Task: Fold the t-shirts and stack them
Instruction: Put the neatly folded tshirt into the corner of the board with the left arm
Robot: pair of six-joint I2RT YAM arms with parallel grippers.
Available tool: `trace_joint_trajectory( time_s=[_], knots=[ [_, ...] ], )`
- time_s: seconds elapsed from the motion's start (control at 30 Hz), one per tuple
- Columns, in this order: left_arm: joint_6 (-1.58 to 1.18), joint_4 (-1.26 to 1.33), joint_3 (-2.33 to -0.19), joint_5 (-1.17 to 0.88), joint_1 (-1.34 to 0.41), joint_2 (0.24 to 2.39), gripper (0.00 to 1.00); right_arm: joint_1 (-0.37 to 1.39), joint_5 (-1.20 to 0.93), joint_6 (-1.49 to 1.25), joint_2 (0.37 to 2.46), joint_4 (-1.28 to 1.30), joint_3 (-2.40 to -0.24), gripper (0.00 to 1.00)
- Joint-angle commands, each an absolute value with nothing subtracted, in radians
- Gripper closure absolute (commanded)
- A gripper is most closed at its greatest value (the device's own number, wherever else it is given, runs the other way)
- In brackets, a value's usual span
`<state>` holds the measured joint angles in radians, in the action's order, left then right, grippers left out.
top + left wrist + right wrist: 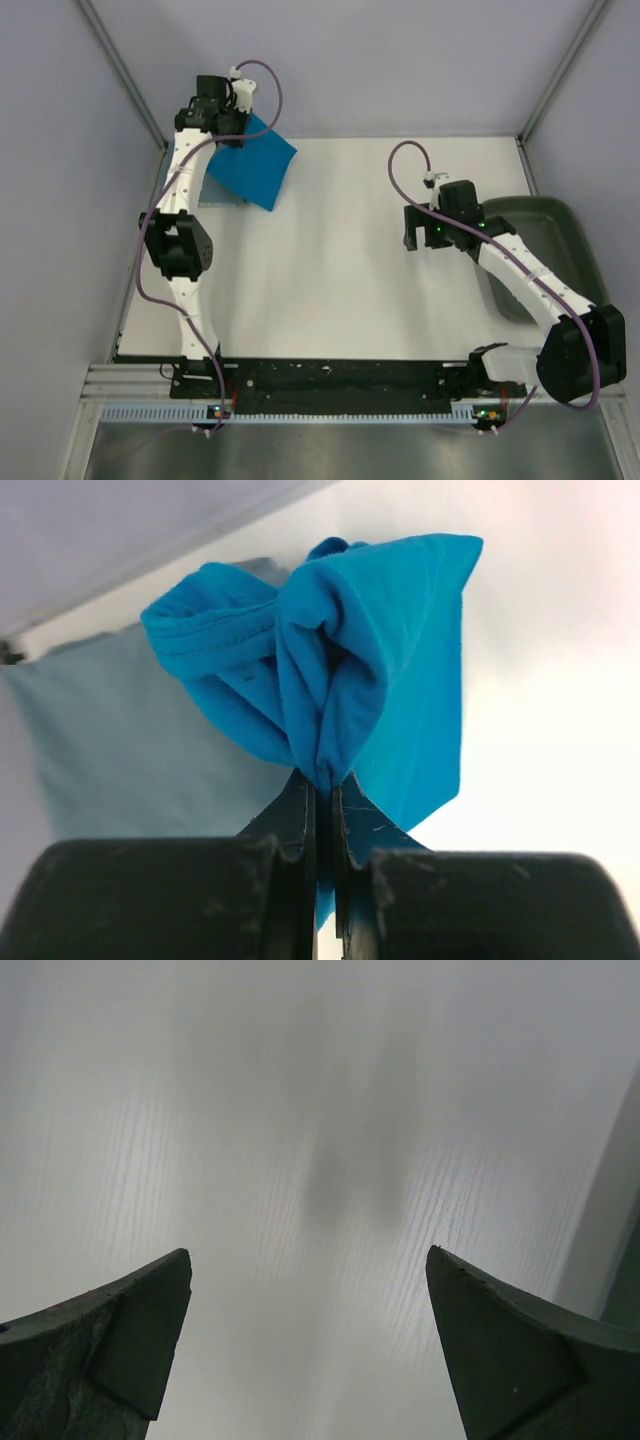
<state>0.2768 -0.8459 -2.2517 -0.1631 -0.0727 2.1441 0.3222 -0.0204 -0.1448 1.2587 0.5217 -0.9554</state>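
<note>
I need to move my left gripper left in the top view and down over the grey-blue t-shirt (214, 192) (120, 740) next, because the cobalt blue one hangs crooked past the grey-blue one's edge.
The bright cobalt blue t-shirt (255, 165) hangs folded from my left gripper (222, 112) at the table's far left corner. In the left wrist view the left gripper (325, 785) is shut on a bunched edge of the blue t-shirt (380, 650). The dusty grey-blue t-shirt (120, 740) lies flat under it; in the top view only its edge (222, 198) shows beside the arm. My right gripper (418, 240) is open and empty above bare table at centre right; its fingers (130, 1330) frame only the white tabletop.
A dark green tray (560, 240) sits at the table's right edge, partly under my right arm. White walls stand close behind and beside the left gripper. The white tabletop (340, 270) stretches between the two arms.
</note>
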Motion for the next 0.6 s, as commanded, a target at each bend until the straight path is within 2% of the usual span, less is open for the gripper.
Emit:
trace_joint_trajectory(
  time_s=[0.0, 0.57],
  knots=[
    [0.370, -0.822, -2.333, -0.017, -0.054, 2.132, 1.00, 0.314, -0.006, -0.127, 1.226, 0.509, -0.948, 0.01],
    [0.448, -0.680, -2.330, 0.173, 0.044, 2.155, 1.00, 0.314, -0.005, -0.117, 1.229, 0.520, -0.943, 0.01]
  ],
)
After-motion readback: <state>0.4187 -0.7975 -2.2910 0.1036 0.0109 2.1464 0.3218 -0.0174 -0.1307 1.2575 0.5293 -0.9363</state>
